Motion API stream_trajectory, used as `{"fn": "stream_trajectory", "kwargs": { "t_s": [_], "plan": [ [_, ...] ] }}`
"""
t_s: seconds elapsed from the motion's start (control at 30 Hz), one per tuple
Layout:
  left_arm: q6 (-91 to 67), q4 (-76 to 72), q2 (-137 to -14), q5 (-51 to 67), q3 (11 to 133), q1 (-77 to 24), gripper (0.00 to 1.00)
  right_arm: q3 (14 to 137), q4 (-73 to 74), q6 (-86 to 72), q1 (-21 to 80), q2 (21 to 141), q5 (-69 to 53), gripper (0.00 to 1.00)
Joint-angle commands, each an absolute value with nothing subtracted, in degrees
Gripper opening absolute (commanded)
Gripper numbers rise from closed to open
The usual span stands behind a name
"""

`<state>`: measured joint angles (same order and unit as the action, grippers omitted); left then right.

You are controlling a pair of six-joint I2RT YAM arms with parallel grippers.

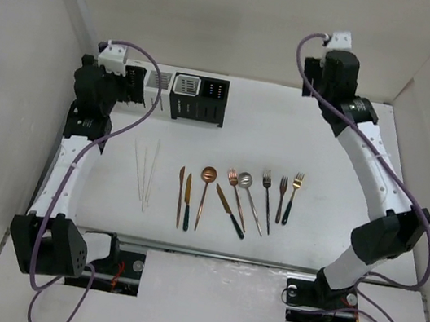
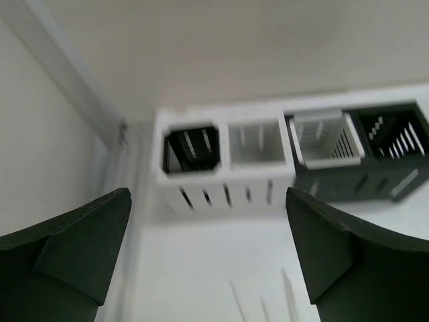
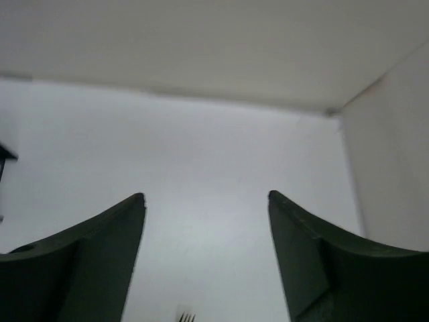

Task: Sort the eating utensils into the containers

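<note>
One pale chopstick lies at the end of the utensil row nearest the side, so I will tilt my left gripper down and lower it back onto that chopstick's middle (image 1: 138,169).
The utensils lie in a row mid-table: pale chopsticks (image 1: 146,170), two knives (image 1: 182,198), a copper spoon (image 1: 205,192), a dark-handled knife (image 1: 229,211), a copper fork (image 1: 235,196), a silver spoon (image 1: 248,200) and three forks (image 1: 280,198). Four containers (image 1: 186,95) stand in a row at the back. In the left wrist view they read black (image 2: 191,151), white (image 2: 257,142), white (image 2: 325,137), black (image 2: 395,134). My left gripper (image 1: 135,84) (image 2: 208,201) is open and empty, just left of the containers. My right gripper (image 1: 327,81) (image 3: 206,198) is open and empty, raised at the back right.
White walls enclose the table on the left, back and right. Chopstick tips (image 2: 234,295) show at the bottom of the left wrist view, fork tines (image 3: 184,315) at the bottom of the right wrist view. Purple cables run along both arms.
</note>
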<state>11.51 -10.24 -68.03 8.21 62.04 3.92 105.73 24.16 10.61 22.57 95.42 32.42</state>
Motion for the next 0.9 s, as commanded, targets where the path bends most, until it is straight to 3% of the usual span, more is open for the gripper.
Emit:
{"fn": "stream_trajectory", "kwargs": {
  "t_s": [0.0,0.13,0.23,0.4,0.73,0.8,0.87],
  "plan": [
    [-0.49,4.72,-67.76,4.15,59.33,3.96,1.0,98.39,54.3,-15.0,11.1,96.77,8.22,0.74],
    [-3.08,21.92,-72.06,6.76,57.57,2.12,1.0,80.36,52.4,-21.25,9.75,93.27,6.23,0.7],
    [-3.78,27.14,-73.91,6.25,57.57,0.44,0.92,73.05,48.0,-23.11,10.98,89.23,5.02,0.81],
    [-3.78,31.63,-78.57,6.23,59.14,1.4,0.47,71.54,47.37,-24.52,12.3,88.68,8.52,0.81],
    [-5.71,33.49,-89.54,6.77,60.21,1.41,0.45,71.54,47.37,-23.47,13.97,89.91,11.6,0.81],
    [-6.5,34.01,-91.48,7.38,60.21,1.41,0.4,71.54,47.9,-23.47,13.97,89.21,13.17,0.81],
    [-7.12,34.01,-94.3,7.38,60.21,1.93,0.27,72.07,48.51,-22.86,13.97,87.81,13.79,0.81]
  ]
}}
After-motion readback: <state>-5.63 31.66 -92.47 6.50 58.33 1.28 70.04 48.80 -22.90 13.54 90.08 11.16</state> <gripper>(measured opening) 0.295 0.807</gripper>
